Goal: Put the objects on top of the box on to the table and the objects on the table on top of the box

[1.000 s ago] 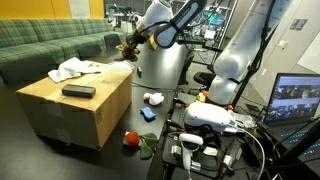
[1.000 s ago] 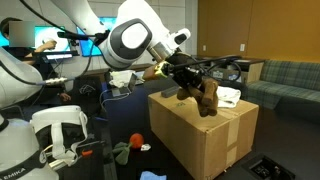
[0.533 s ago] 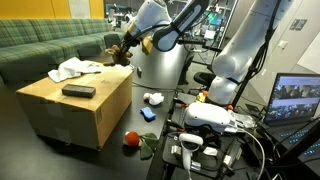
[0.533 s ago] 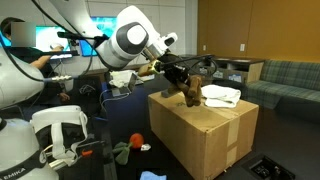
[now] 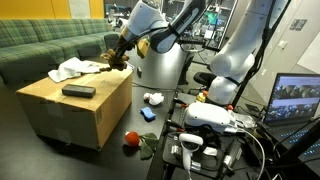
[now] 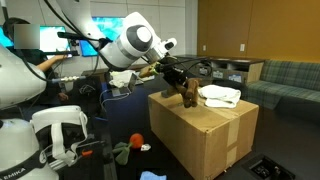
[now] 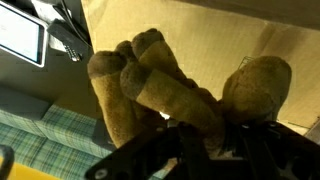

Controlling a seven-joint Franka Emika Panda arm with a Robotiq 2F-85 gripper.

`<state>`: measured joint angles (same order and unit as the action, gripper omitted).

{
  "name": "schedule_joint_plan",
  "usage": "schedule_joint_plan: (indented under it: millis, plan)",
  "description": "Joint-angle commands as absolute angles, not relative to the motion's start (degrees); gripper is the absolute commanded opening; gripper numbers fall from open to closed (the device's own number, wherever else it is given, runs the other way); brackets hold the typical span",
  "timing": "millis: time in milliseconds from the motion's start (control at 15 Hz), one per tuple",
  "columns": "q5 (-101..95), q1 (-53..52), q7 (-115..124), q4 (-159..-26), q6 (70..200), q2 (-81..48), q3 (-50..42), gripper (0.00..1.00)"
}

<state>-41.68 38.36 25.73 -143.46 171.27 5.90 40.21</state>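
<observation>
The plush toy has room on bare cardboard beside the white cloth [image 5: 75, 69], so my gripper needs to lower next and tilt straight down over the box's top there.
My gripper [image 5: 119, 52] is shut on a brown plush toy [image 5: 117, 60] and holds it low over the far corner of the tan cardboard box [image 5: 85, 115]. An exterior view shows the toy [image 6: 187, 96] hanging under the gripper [image 6: 178, 82] at the edge of the box's top [image 6: 205, 130]. In the wrist view the plush toy [image 7: 150, 85] fills the frame, with the box's top [image 7: 210, 40] behind it. A white cloth [image 5: 75, 69] and a black flat object [image 5: 78, 91] lie on the box. Whether the toy touches the box is unclear.
On the black table [image 5: 25, 150] beside the box lie a red ball [image 5: 131, 139], a white object [image 5: 153, 99] and a blue object [image 5: 148, 114]. A white device with cables [image 5: 215, 118] and a laptop [image 5: 295, 100] stand nearby. A green sofa [image 5: 50, 40] is behind.
The gripper has carried the plush toy sideways over the box, to low over its far corner. The grip stays shut.
</observation>
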Motion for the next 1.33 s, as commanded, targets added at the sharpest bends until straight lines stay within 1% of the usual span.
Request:
schedule_joint_plan:
  millis: [0,333,667,733,933,1200,1267]
  plan:
    - [-48.28,40.56,30.81,-137.4,166.96,-0.96,42.52,0.04]
    - [-54.04,37.18,32.87,-128.6,155.61,-13.59,40.95,0.04]
    - [-51.57,34.72,29.32,-121.59,148.86,-22.5,40.47,0.04]
    - [-43.74,24.61,23.72,-121.47,150.75,-19.99,30.01,0.04]
    - [-29.1,16.18,11.75,-120.33,147.75,-18.1,22.11,0.04]
    - [-14.11,7.75,-0.64,-118.87,136.21,-14.09,14.37,0.04]
    - [-12.36,6.47,-2.49,-118.38,133.27,-13.08,12.97,0.37]
